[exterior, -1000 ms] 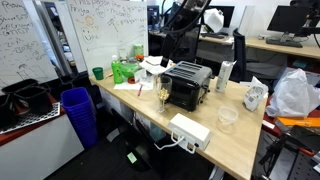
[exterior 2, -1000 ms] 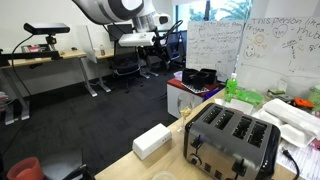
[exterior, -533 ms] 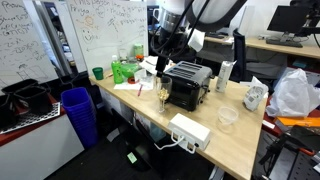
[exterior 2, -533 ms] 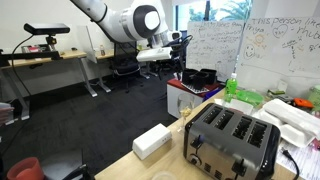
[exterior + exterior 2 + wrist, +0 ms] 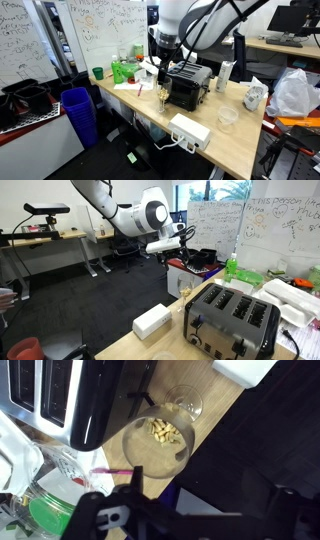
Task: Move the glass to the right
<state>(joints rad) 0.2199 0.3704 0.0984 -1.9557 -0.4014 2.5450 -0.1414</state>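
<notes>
Next, my gripper moves down until its open, spread fingers sit around the glass's bowl (image 5: pixel 163 95), as the glass stands upright below, beside the black toaster (image 5: pixel 187 86).
The glass (image 5: pixel 163 93) is a small clear stemmed wine glass with a yellowish tint. It stands upright at the table edge, beside the black toaster (image 5: pixel 187 86). It also shows in the other exterior view (image 5: pixel 185 287). In the wrist view I look down into its bowl (image 5: pixel 158 440), which holds yellowish bits. My gripper (image 5: pixel 160 66) hangs above the glass, apart from it. Its dark fingers spread wide at the bottom of the wrist view (image 5: pixel 190 520), open and empty. It also shows in an exterior view (image 5: pixel 172 246).
A white power box (image 5: pixel 190 130) and a stemless clear plastic cup (image 5: pixel 227 117) sit on the wooden table (image 5: pixel 235 140). A green cup (image 5: pixel 97 73) and green items stand at the far end. A blue bin (image 5: pixel 78 112) stands on the floor beside the table.
The arm has swung in and come down from high behind the table to just above the glass. The glass has not moved.
</notes>
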